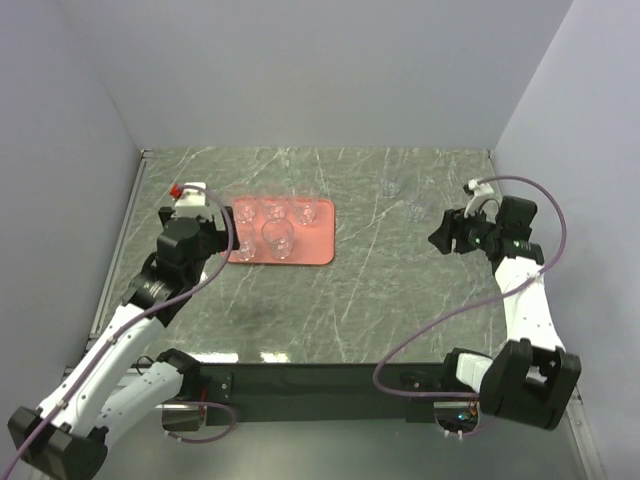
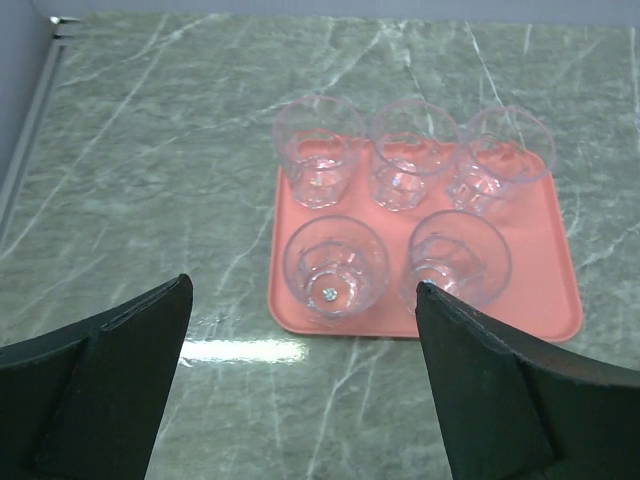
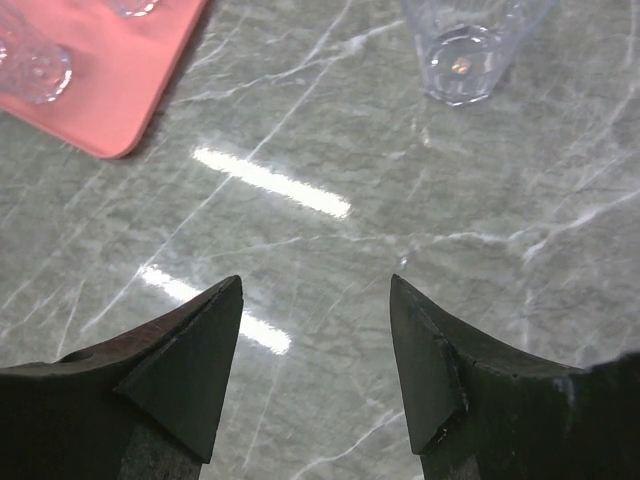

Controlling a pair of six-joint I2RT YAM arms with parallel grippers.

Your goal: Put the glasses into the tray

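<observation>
My right gripper should go outward, then down to the nearer loose glass's rim at the side away from the tray, as the tray's near row has room.
The salmon-pink tray (image 1: pixel 318 246) lies at the left of the table and holds several clear glasses (image 1: pixel 277 238). In the left wrist view the tray (image 2: pixel 548 272) holds three glasses in the far row (image 2: pixel 404 160) and two in the near row (image 2: pixel 334 266). My left gripper (image 2: pixel 302 285) is open and empty, just short of the tray's near edge; it also shows in the top view (image 1: pixel 224 236). Two more glasses (image 1: pixel 392 186) (image 1: pixel 416 210) stand on the table at the back right. My right gripper (image 3: pixel 316 280) is open and empty, short of one glass (image 3: pixel 464 48).
The table is grey-green marble with grey walls at the left, back and right. A metal strip (image 1: pixel 128 230) runs along the table's left edge. The tray's corner (image 3: pixel 105 95) shows in the right wrist view at the upper left.
</observation>
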